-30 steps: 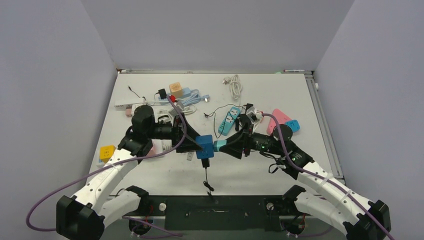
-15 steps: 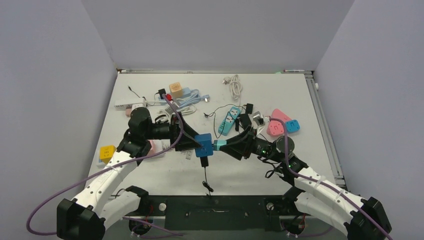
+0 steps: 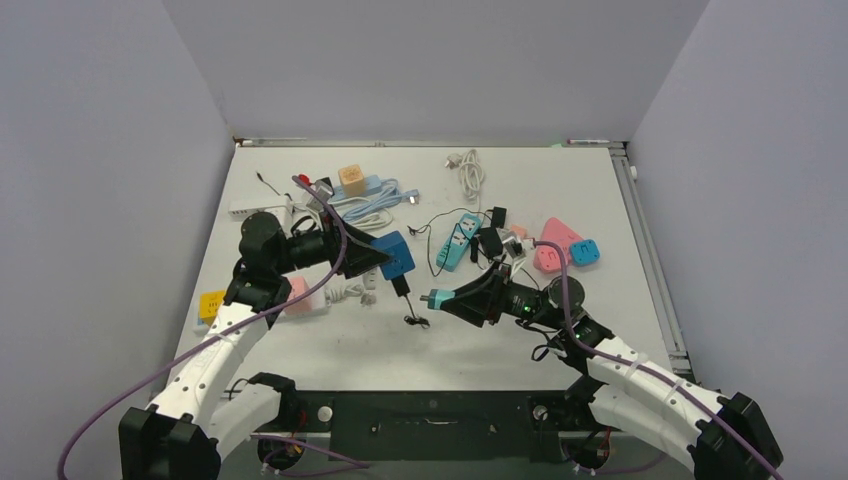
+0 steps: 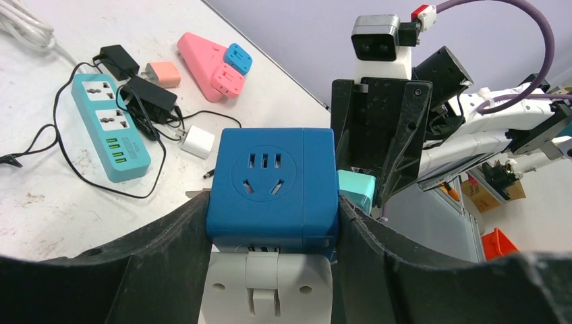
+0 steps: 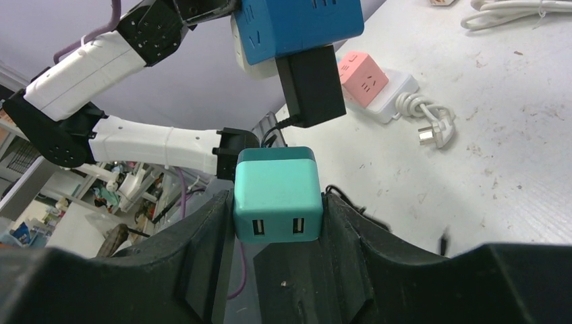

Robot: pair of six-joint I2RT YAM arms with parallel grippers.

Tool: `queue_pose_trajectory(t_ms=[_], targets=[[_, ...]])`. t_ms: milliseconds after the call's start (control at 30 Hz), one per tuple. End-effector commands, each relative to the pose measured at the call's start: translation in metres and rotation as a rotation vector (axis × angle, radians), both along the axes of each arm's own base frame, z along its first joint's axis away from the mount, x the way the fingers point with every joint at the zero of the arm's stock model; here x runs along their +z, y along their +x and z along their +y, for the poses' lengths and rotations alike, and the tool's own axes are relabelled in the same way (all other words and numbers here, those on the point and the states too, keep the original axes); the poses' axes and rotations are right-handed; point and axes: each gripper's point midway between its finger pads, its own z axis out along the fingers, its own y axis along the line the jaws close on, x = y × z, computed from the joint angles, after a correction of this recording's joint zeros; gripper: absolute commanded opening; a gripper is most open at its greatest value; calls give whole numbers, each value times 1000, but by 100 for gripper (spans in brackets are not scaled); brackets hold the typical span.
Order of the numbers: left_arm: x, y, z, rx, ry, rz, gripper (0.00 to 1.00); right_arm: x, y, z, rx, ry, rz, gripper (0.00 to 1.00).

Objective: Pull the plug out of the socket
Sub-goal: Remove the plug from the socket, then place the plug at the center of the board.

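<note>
The plug is already pulled clear of the socket. My right gripper should next swing away from the socket, tip downward and lower toward the tabletop beside the white charger to release.
The socket is a blue cube point(image 3: 397, 254) point(image 4: 273, 182) held above the table, and my left gripper point(image 3: 388, 256) point(image 4: 273, 206) is shut on its two sides. A black adapter point(image 3: 401, 286) point(image 5: 310, 84) with a thin cord hangs plugged into its underside. The plug is a teal two-port charger block point(image 3: 432, 297) point(image 5: 276, 192), clamped in my right gripper point(image 3: 437, 297) point(image 5: 276, 202). The teal plug is clear of the socket, with a gap between them. It also shows just right of the cube in the left wrist view point(image 4: 356, 192).
A teal power strip point(image 3: 455, 240) and black adapters with cords lie mid-table. Pink sockets point(image 3: 558, 240) sit at the right, a pink cube socket point(image 3: 300, 295) and a yellow cube point(image 3: 213, 303) at the left. A coiled white cable point(image 3: 470, 170) and an orange cube point(image 3: 351, 178) are at the back.
The teal plug was joined to the blue cube's side; now they are apart. My left gripper carried the cube back and left, and my right gripper only lowered the plug a little.
</note>
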Motion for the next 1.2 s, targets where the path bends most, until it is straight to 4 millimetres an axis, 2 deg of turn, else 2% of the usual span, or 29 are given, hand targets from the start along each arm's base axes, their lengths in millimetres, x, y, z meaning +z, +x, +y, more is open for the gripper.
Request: queue_pose_trajectory(t_ms=[0,267,400,500,600,700,900,1167], targets=[[26,2,-2,4,-29,-122,0,25,-2,2,26,25,-85,5],[26,6,1,44,-12,-134,0,31,6,-3,-27,3,-104,5],[20,15,7,114,25,-115,0,26,22,-12,-133,-108,-114,5],[13,28,17,206,76,-98,0,24,42,-30,-280,-230,-124,5],[1,46,36,362,162,-78,0,17,60,-54,-429,-370,-91,5],[-9,55,52,469,220,-51,0,10,77,-78,-564,-519,-36,5],[-10,58,60,524,232,-48,0,-29,99,-123,-811,-769,68,5],[-12,57,56,499,225,-36,0,-71,115,-123,-867,-855,104,5]])
